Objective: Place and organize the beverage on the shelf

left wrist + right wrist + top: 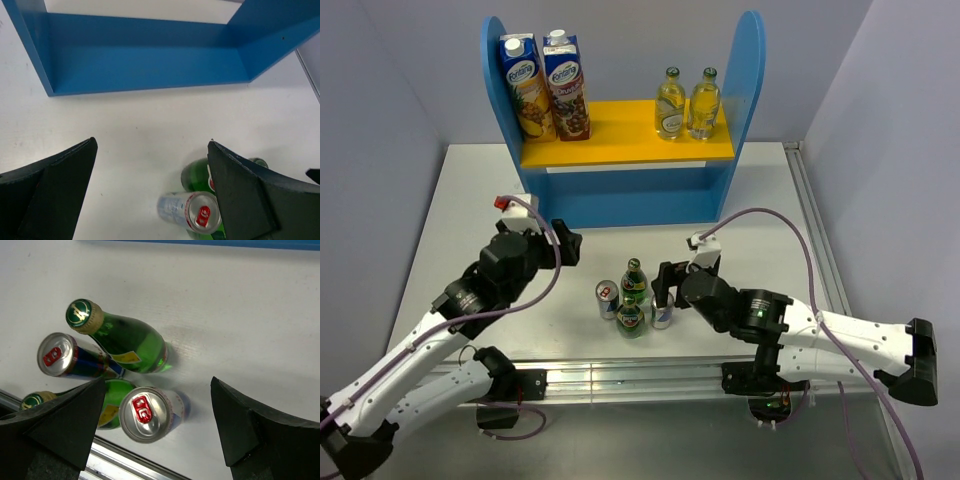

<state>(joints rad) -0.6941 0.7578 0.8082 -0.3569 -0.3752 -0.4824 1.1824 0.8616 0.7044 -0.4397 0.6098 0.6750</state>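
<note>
My right gripper moves to the left in the top view next and comes down around the far green bottle's cap [634,264] [78,313], which lies below on that side.
The blue shelf [730,190] stands at the back of the table, and its lower bay shows in the left wrist view [150,55]. Two yellowish bottles [686,104] stand on its yellow board [630,148]. Two green bottles [634,281] [631,316] and two red-topped cans [607,299] [662,316] stand grouped near the front edge. My right gripper [665,283] [158,382] is open just above the right can [150,413], which stands below its fingers, untouched. My left gripper [568,243] [151,145] is open and empty, left of the group; the left can [192,212] lies beside its right finger.
Two tall blue juice cartons [545,85] stand on the left half of the yellow board. A metal rail [650,375] runs along the table's front edge, close in front of the drinks. Grey walls enclose the table on both sides.
</note>
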